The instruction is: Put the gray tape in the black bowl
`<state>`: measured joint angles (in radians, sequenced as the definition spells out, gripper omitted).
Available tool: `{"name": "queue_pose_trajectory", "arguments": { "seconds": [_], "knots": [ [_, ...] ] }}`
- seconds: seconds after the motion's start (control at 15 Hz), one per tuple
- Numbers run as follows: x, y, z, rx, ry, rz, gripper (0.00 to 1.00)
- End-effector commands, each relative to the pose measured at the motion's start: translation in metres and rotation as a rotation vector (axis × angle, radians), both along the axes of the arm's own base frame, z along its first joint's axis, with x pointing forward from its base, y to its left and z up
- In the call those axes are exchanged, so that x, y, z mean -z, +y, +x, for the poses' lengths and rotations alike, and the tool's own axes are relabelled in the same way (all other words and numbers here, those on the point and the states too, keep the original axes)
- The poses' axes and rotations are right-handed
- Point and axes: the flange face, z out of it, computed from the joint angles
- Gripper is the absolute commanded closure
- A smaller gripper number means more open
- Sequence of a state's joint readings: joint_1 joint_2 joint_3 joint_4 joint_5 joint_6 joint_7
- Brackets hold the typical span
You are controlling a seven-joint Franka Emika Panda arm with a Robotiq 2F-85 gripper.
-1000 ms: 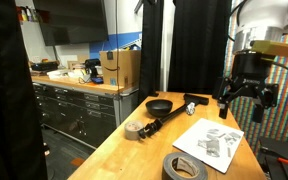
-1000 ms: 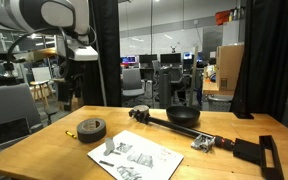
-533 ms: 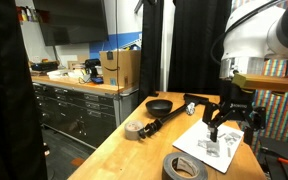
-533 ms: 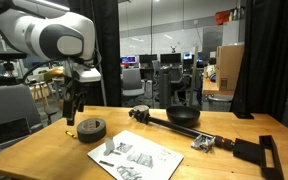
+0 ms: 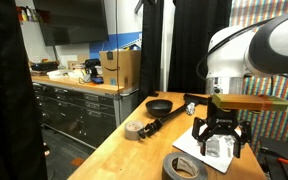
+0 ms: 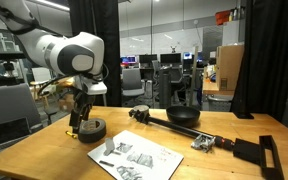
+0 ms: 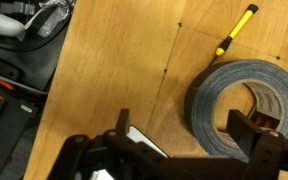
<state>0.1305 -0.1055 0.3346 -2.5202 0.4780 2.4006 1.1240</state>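
Note:
The tape's open center has room for one finger. My gripper should next shift toward the gray tape (image 5: 184, 168) and lower with its fingers astride the side of the tape ring.
The gray tape (image 5: 184, 168) lies flat on the wooden table near its front edge; it also shows in an exterior view (image 6: 92, 129) and in the wrist view (image 7: 209, 108). My gripper (image 5: 219, 148) is open and empty, fingers pointing down. It hangs low just above and beside the roll (image 6: 80, 123). In the wrist view the gripper (image 7: 184, 130) has one finger over the roll's far ring and the other over bare wood. The black bowl (image 5: 160, 104) sits empty at the table's far end, also seen in an exterior view (image 6: 182, 116).
A long black tool (image 6: 174, 128) lies along the table, with a tan tape roll (image 5: 134, 131) by one end. A printed paper sheet (image 6: 136, 158) lies next to the gray tape. A yellow-handled tool (image 7: 236, 32) lies beyond the roll. Cabinets (image 5: 79, 110) stand beside the table.
The arm has swung down and across from high over the table's side to just above the gray tape. The tape and bowl have not moved.

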Motion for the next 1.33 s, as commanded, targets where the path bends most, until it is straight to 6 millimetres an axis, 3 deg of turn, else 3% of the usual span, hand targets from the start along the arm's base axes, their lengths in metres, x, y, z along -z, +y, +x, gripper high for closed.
{"name": "queue_pose_trajectory", "arguments": {
  "seconds": [0.0, 0.4, 0.8, 1.27],
  "knots": [
    [0.010, 0.011, 0.029, 0.031, 0.020, -0.003, 0.00],
    [0.029, 0.016, 0.047, 0.040, 0.059, 0.026, 0.00],
    [0.044, 0.008, 0.047, 0.073, 0.092, 0.062, 0.00],
    [0.057, 0.011, 0.045, 0.069, 0.118, 0.086, 0.00]
  ]
}}
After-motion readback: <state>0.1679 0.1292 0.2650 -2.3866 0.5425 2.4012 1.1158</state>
